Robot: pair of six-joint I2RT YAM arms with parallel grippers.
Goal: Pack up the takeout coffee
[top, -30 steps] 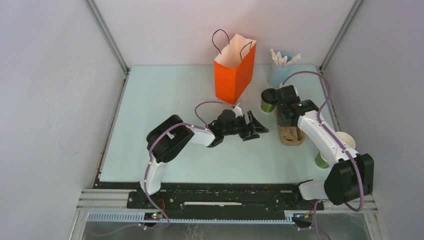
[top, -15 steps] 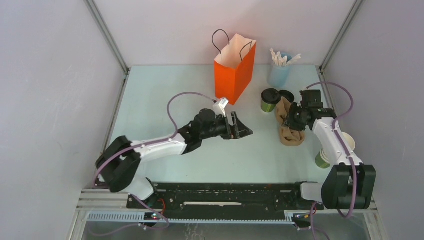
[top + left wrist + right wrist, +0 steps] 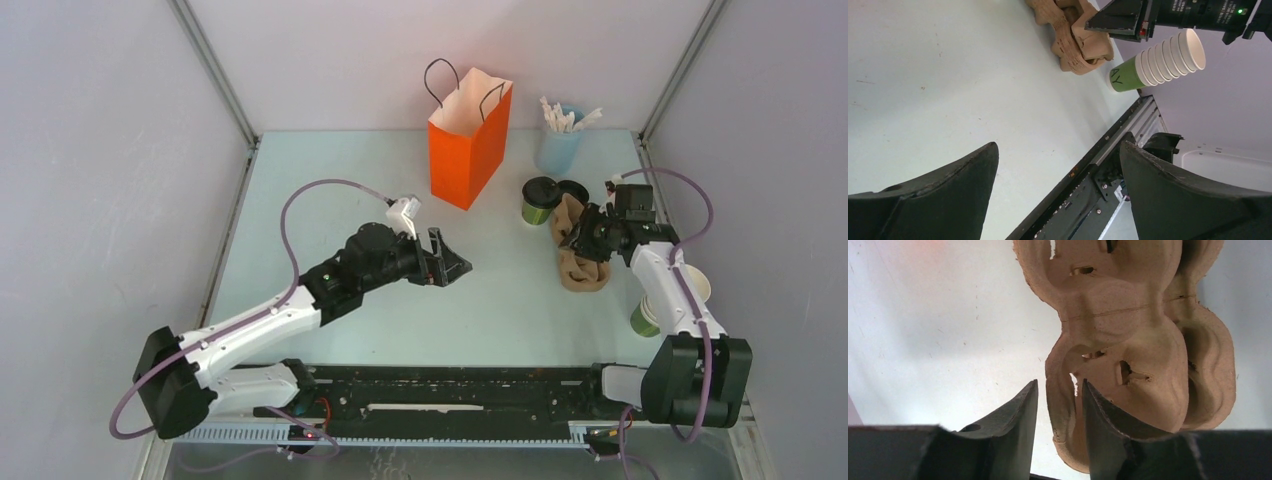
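The carrier's facing rim [image 3: 562,264] [image 3: 1060,49] lies below my left gripper and to its right in the top view, so its open fingers come across and down astride it next.
The takeout coffee [image 3: 540,200], an olive-green cup with a black lid, stands on the table right of the orange bag [image 3: 468,140]. My right gripper [image 3: 580,236] is just right of the cup, low over a brown pulp cup carrier [image 3: 584,262]. In the right wrist view its jaws [image 3: 1059,383] stand narrowly apart astride the carrier's [image 3: 1128,330] rim, with a slit of table showing beside the left finger. My left gripper [image 3: 452,266] is wide open and empty over the middle of the table, as the left wrist view [image 3: 1058,145] also shows.
A pale blue cup of white sticks [image 3: 560,140] stands at the back right. A stack of lidless cups, white above and green at the bottom, stands at the right edge, also in the left wrist view [image 3: 1158,60]. A loose black lid [image 3: 574,190] lies beside the coffee.
My left arm has drawn back to the left and nearer, away from the bag. My right gripper moved right, away from the coffee cup's side, to over the carrier's rim.
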